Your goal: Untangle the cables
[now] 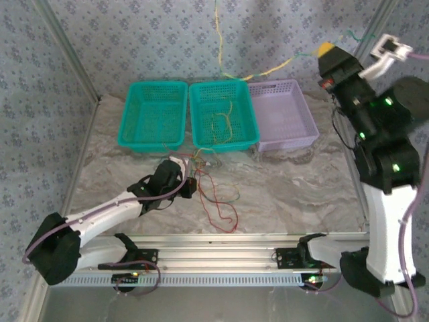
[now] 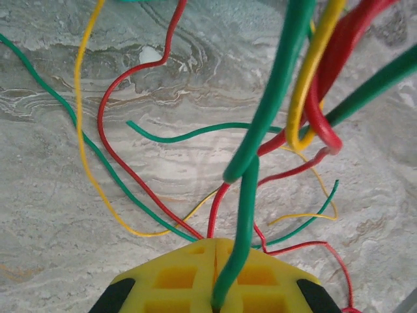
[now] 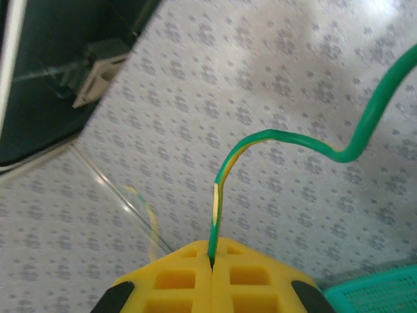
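The robot's right gripper will next swing past the lavender basket and down into the middle teal basket below to let go of the cable, because that basket holds similar strands.
A tangle of thin red, green and yellow cables lies on the marble table in front of the middle teal basket, where more strands lie. My left gripper sits low at the tangle's left edge. In the left wrist view its yellow fingertips are shut on a green cable that rises among red and yellow strands. My right gripper is raised high at the back right. Its jaws are shut on a green-yellow cable, which trails left through the air.
Three baskets stand in a row at the back: teal, teal, and lavender at the right. Metal frame posts and patterned walls close in the table. A teal basket corner lies below the right gripper.
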Available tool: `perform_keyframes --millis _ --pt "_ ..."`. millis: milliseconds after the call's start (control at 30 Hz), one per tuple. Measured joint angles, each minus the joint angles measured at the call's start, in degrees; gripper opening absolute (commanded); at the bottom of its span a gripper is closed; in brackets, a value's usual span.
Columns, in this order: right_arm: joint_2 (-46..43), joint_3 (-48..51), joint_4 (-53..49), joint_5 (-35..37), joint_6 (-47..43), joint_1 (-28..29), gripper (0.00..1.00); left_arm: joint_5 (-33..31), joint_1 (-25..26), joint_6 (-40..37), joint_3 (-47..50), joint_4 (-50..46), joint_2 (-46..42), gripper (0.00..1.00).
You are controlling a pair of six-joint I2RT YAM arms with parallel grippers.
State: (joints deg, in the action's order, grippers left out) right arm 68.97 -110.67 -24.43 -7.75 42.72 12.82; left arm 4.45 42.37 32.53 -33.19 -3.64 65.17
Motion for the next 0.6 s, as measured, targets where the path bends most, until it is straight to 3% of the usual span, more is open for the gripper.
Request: perform_keyframes --millis 200,600 --pt "15.0 0.0 -0.7 3.3 -7.2 3.1 0.00 0.0 0.0 0.1 -1.9 -2.9 -4.2 0.00" --pt "34.6 -7.4 -2.6 22.5 -27.8 13.3 0.00 0.0 0.0 0.1 -2.8 -5.6 -7.4 0.00"
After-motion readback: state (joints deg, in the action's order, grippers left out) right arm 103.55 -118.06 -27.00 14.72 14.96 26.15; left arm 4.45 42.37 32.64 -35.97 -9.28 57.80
